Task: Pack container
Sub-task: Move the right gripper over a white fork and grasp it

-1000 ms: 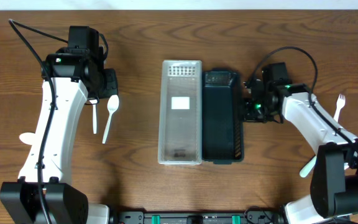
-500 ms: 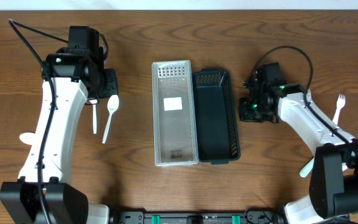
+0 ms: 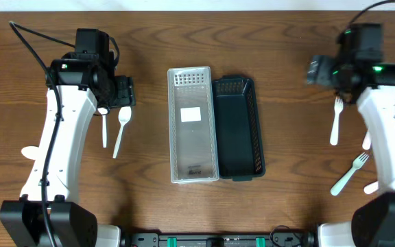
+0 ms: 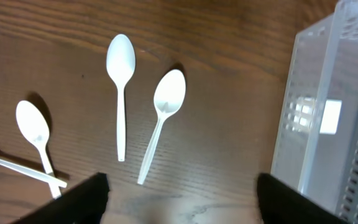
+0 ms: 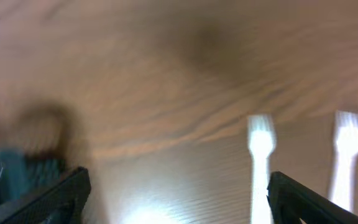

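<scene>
Next, my right gripper shifts toward the right in the wrist view and down onto the nearest fork's head [image 3: 338, 105] [image 5: 261, 138], since it lies off-centre between the open fingers.
A clear plastic container [image 3: 193, 123] lies in the middle of the table, with a dark mesh container [image 3: 238, 127] touching its right side. Both look empty. Two white spoons [image 3: 121, 130] [image 3: 104, 129] lie left of them, just below my left gripper [image 3: 127, 92]. In the left wrist view that gripper [image 4: 182, 202] is open above bare wood, the spoons [image 4: 120, 81] [image 4: 163, 118] ahead and the clear container [image 4: 328, 118] to the right. My right gripper [image 3: 314, 71] is open at the far right, above white forks [image 3: 335, 120]. The right wrist view is blurred; its gripper [image 5: 178, 199] holds nothing, forks [image 5: 261, 162] ahead.
Another white spoon [image 3: 29, 152] lies at the far left beside the left arm, and more spoons [image 4: 36, 130] show in the left wrist view. A second fork [image 3: 348, 175] and further white cutlery lie at the right edge.
The right arm has swung from beside the dark container up to the far right. Both grippers have opened. The two containers slid slightly left early on, then stayed put.
</scene>
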Tool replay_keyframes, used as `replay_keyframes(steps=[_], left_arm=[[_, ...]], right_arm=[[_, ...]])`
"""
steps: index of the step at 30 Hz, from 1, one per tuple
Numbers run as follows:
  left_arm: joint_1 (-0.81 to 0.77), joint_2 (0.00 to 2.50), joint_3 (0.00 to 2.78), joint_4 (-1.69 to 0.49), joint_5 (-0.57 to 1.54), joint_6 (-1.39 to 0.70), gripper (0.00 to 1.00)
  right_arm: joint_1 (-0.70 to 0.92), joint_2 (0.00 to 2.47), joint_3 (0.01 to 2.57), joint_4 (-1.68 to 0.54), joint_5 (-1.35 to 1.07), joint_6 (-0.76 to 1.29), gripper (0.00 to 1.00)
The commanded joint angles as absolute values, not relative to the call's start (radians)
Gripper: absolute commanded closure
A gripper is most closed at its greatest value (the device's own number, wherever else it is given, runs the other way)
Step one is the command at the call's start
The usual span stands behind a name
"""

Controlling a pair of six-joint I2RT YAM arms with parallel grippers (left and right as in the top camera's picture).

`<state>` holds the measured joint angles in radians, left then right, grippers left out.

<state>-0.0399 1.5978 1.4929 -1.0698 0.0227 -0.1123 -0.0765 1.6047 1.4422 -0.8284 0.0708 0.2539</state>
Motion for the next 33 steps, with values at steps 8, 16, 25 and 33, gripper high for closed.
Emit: replay_keyframes(steps=[8, 16, 25, 33], left_arm=[[-0.037, 1.599, 1.503, -1.063, 0.023, -0.118, 0.17], [-0.037, 1.599, 1.503, -1.063, 0.023, -0.139, 0.17], [-0.037, 1.599, 1.503, -1.064, 0.041, -0.144, 0.17], [-0.037, 1.599, 1.503, -1.064, 0.041, -0.144, 0.17]], right_arm=[[-0.255, 1.79, 1.445, -0.852, 0.164, 0.236, 0.05], [-0.315, 1.949, 1.445, -0.846, 0.051, 0.14, 0.03], [-0.315, 2.055, 1.445, -0.793, 0.027, 0.065, 0.01], [-0.315, 2.096, 1.445, -0.777, 0.019, 0.054, 0.05]])
